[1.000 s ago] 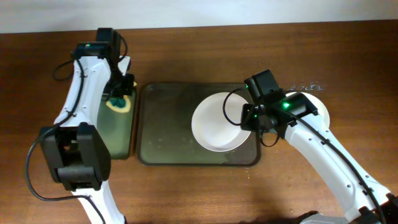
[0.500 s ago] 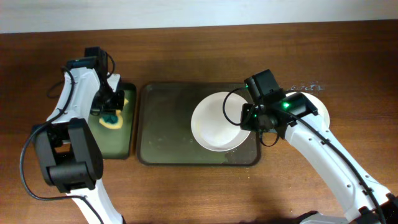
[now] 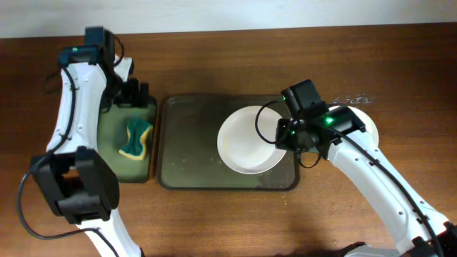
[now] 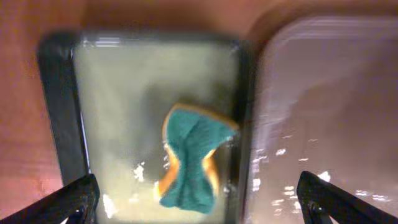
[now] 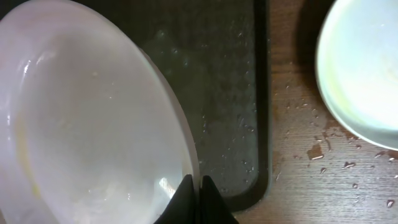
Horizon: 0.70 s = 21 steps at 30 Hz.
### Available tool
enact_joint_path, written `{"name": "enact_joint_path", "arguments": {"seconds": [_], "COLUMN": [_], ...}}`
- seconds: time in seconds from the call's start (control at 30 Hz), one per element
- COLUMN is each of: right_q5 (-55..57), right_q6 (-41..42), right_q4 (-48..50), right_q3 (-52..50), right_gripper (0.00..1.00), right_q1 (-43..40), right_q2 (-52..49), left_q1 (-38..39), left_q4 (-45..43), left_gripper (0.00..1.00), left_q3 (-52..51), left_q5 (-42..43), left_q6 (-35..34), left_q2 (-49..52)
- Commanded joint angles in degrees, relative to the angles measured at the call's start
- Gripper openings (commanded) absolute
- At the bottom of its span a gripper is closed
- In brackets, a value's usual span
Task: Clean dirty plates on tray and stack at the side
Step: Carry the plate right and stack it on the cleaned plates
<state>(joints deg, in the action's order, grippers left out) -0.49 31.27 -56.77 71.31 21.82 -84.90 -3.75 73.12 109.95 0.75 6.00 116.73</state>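
The plate in my right gripper should go to the right in the overhead view, then down onto the second white plate (image 3: 365,127) (image 5: 368,67). My right gripper will release it there, because that second plate is beside the tray.
A white plate (image 3: 246,139) sits tilted over the right half of the dark brown tray (image 3: 189,143). My right gripper (image 3: 287,134) is shut on its right rim. In the right wrist view the black fingertips (image 5: 196,194) pinch the plate's (image 5: 87,124) edge above the wet tray (image 5: 230,93). A second white plate (image 3: 363,118) lies on the table right of the tray, partly under my right arm, and shows as plate (image 5: 367,68) in that view too. My left gripper (image 3: 133,93) hangs open over the far end of the small black tray, with nothing between its fingers (image 4: 68,202).
The narrow black tray (image 3: 113,153) left of the brown tray has a greenish floor with wet drops and holds a green-and-yellow sponge (image 3: 136,138); the sponge (image 4: 193,155) lies crumpled near its right wall. Water drops dot the wood by the right plate.
My left gripper has opened and let go of the sponge, which now lies in the black tray. The left arm has drawn back toward the table's far side. The right arm has not moved.
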Motion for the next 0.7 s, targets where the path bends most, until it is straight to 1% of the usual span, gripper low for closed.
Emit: {"name": "enact_joint_path", "arguments": {"seconds": [0.0,0.03,0.13,0.2,0.23,0.3,0.37,0.43,0.5,0.57,0.67], "right_q5": [-6.93,-9.35,-17.05,-19.98,-20.96,-21.49,-20.20,-13.90,-8.31,-5.29,-4.74], "right_q6": [-2.93,-4.28,-9.18,-11.87,-13.35,-15.37,-17.77,-17.77,-17.75,-17.75,-17.75], "right_q4": [0.17,0.20,-0.33,-1.51,-2.58,-3.93,-5.09,-5.68,-5.44,-4.98,-0.87], "right_q3": [0.66,0.66,0.66,0.66,0.66,0.66,0.63,0.50,-0.13,-1.16,-4.15], "right_gripper": [0.04,0.04,0.04,0.04,0.04,0.04,0.04,0.04,0.04,0.04,0.04], "right_q1": [-4.83,-6.73,-14.47,-19.65,-23.61,-28.85,-34.97,-40.13,-44.04,-47.56,-50.56], "right_q2": [0.98,0.98,0.98,0.98,0.98,0.98,0.96,0.96,0.81,0.13,-0.92], "left_q1": [3.23,4.76,9.11,11.63,13.31,14.99,16.24,17.25,17.64,17.64,17.62], "left_q4": [0.46,0.50,-0.22,-1.51,-2.71,-4.11,-5.25,-5.88,-6.03,-6.16,-6.69], "left_gripper": [0.99,0.99,0.99,0.99,0.99,1.00,0.99,0.99,0.99,0.99,0.99], "left_q3": [3.85,3.82,3.69,3.67,3.67,3.67,3.67,3.67,3.67,3.67,3.67], "left_q5": [7.98,9.70,10.16,9.97,9.97,9.97,9.99,9.97,9.94,9.97,9.94], "left_q6": [-0.79,-0.79,-0.76,-0.76,-0.76,-0.76,-0.76,-0.76,-0.76,-0.79,-0.76], "left_q2": [-3.26,-3.26,-3.23,-3.23,-3.23,-3.21,-3.19,-3.17,-3.17,-3.17,-3.17]}}
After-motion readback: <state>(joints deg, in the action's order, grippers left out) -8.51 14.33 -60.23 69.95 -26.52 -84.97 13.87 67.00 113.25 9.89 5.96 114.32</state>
